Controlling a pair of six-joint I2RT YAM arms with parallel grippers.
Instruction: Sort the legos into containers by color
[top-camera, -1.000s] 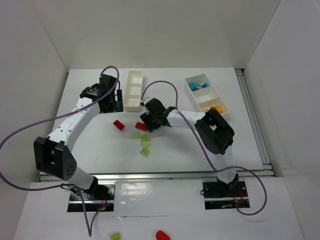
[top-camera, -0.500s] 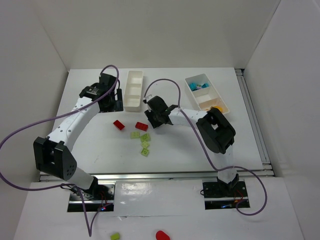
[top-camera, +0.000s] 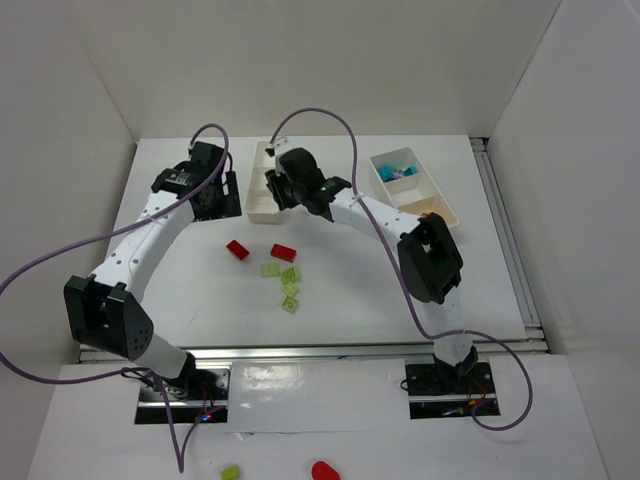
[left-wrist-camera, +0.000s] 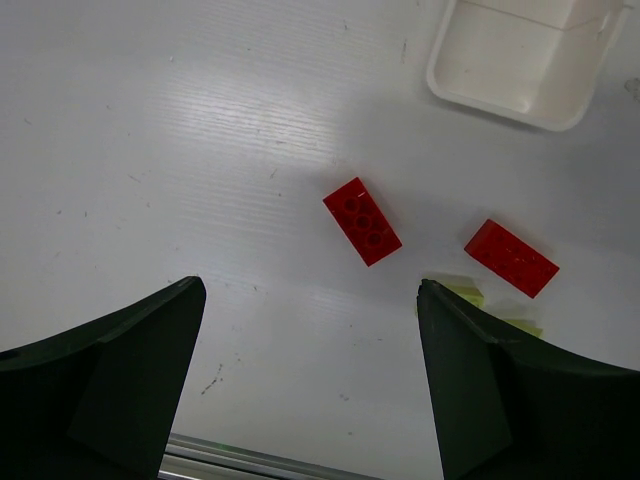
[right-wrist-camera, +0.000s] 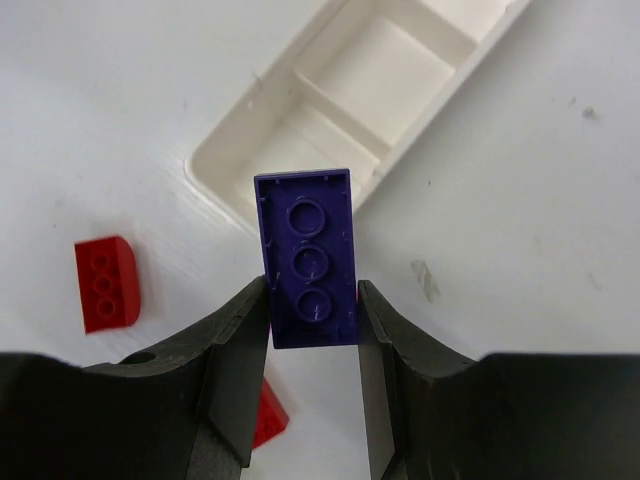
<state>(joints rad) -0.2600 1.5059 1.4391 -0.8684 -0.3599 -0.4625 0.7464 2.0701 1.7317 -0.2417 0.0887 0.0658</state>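
The white tray's near section (top-camera: 263, 204) (right-wrist-camera: 291, 150) is empty, so the robot's right gripper will move down and to the left in the top view, over that section.
My right gripper (top-camera: 284, 186) is shut on a dark purple lego (right-wrist-camera: 307, 258) and holds it above the near end of the left white tray (right-wrist-camera: 360, 100), which shows in the top view (top-camera: 258, 200) too. My left gripper (top-camera: 207, 196) is open and empty, left of that tray. Two red legos (top-camera: 237, 249) (top-camera: 283, 252) lie on the table below the tray. Several light green legos (top-camera: 290, 289) lie just nearer. The left wrist view shows my left gripper (left-wrist-camera: 310, 300) open, both red legos (left-wrist-camera: 362, 221) (left-wrist-camera: 511, 258) and the tray's end (left-wrist-camera: 525, 55).
The right white tray (top-camera: 414, 196) stands at the back right, with cyan legos (top-camera: 400, 172) in its far compartment. White walls enclose the table on three sides. A green piece (top-camera: 231, 471) and a red piece (top-camera: 324, 469) lie off the table near the arm bases.
My right gripper has moved up and left from beside the red and green legos to over the left tray. My left gripper has shifted slightly left.
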